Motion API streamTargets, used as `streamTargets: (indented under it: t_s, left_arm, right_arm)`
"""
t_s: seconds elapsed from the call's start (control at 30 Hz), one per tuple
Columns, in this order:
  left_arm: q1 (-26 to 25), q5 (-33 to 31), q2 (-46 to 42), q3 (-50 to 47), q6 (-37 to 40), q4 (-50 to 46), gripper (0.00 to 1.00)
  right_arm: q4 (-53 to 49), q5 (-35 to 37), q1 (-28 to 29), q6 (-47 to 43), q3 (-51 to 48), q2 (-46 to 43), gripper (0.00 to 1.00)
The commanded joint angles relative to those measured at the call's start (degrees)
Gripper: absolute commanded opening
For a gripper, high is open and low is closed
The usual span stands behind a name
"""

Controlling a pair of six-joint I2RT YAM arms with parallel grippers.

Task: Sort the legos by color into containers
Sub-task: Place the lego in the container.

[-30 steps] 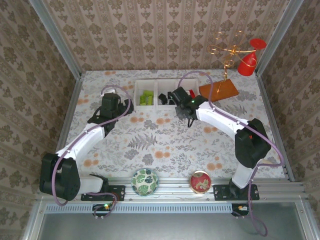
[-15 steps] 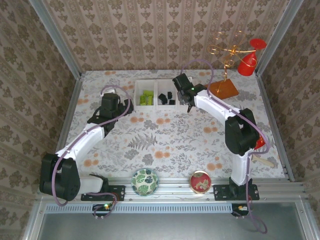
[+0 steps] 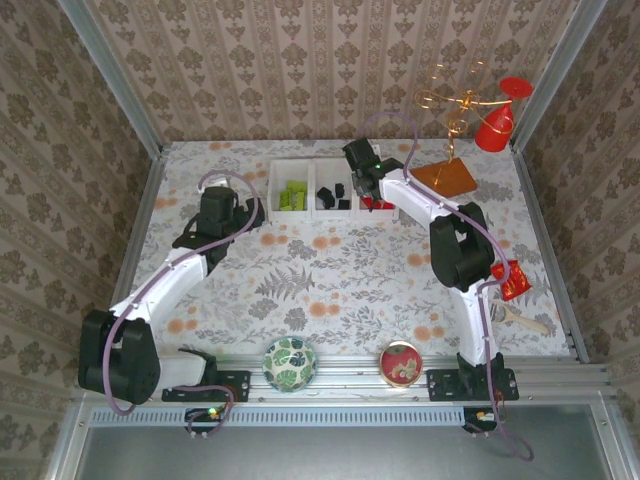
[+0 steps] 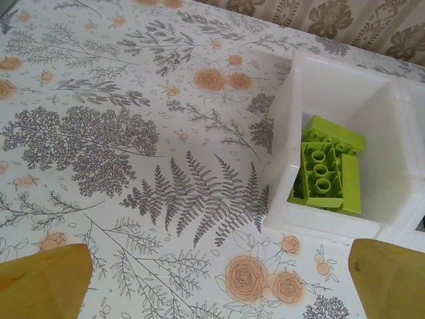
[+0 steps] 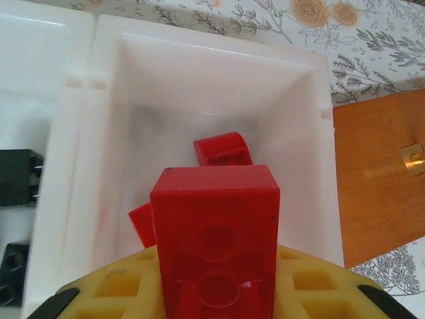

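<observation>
The red brick (image 5: 216,226) matches the color of the red legos in the tray's end section, so next my right gripper should move down toward them and release it there.
The white three-compartment tray (image 3: 290,163) stands at the back of the table. Lime green legos (image 3: 292,195) (image 4: 325,174) lie in its left compartment, black ones (image 3: 333,192) (image 5: 16,176) in the middle, red ones (image 3: 375,204) (image 5: 222,149) in the right. My right gripper (image 3: 363,178) (image 5: 216,282) hangs over the right compartment, shut on a red brick (image 5: 216,226) that stands upright between its yellow fingers. My left gripper (image 3: 218,208) (image 4: 219,292) is open over bare tablecloth just left of the tray wall (image 4: 319,222), nothing between its fingertips (image 4: 43,282).
An orange-brown board (image 3: 443,178) (image 5: 378,173) lies right of the tray, beside a gold wire stand with a red cone (image 3: 495,125). Two round bowls (image 3: 290,362) (image 3: 402,362) sit at the near edge. A red packet (image 3: 508,280) lies at the right.
My right arm has reached back and swung its gripper, with the red brick, from in front of the tray to over the right compartment. The left arm has not moved.
</observation>
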Motion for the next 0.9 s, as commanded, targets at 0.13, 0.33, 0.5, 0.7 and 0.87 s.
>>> streamTargets:
  t_s: [0.13, 0.33, 0.5, 0.7, 0.87]
  left_arm:
    - [0.44, 0.52, -1.56, -0.23, -0.31, -0.63, 1.0]
    - [0.57, 0.56, -1.73, -0.29, -0.21, -0.94, 1.0]
    - [0.63, 0.73, -1.78, -0.35, -0.25, -0.94, 1.0]
    - [0.57, 0.85, -1.91, -0.48, -0.39, -0.77, 1.0]
    - [0.57, 1.09, -2.08, -0.57, -0.42, -0.77, 1.0]
  right_arm:
    - [0.56, -1.25, -1.42, -0.33, 3.72, 4.06, 0.3]
    - [-0.35, -1.76, -1.81, -0.67, 6.12, 5.92, 0.36]
    - [-0.27, -1.99, -1.9, -1.02, 6.44, 5.69, 0.47]
    - [-0.45, -2.51, -1.86, -1.08, 6.1, 4.36, 0.51]
    - [0.14, -3.11, -1.81, -0.84, 4.15, 1.94, 0.51]
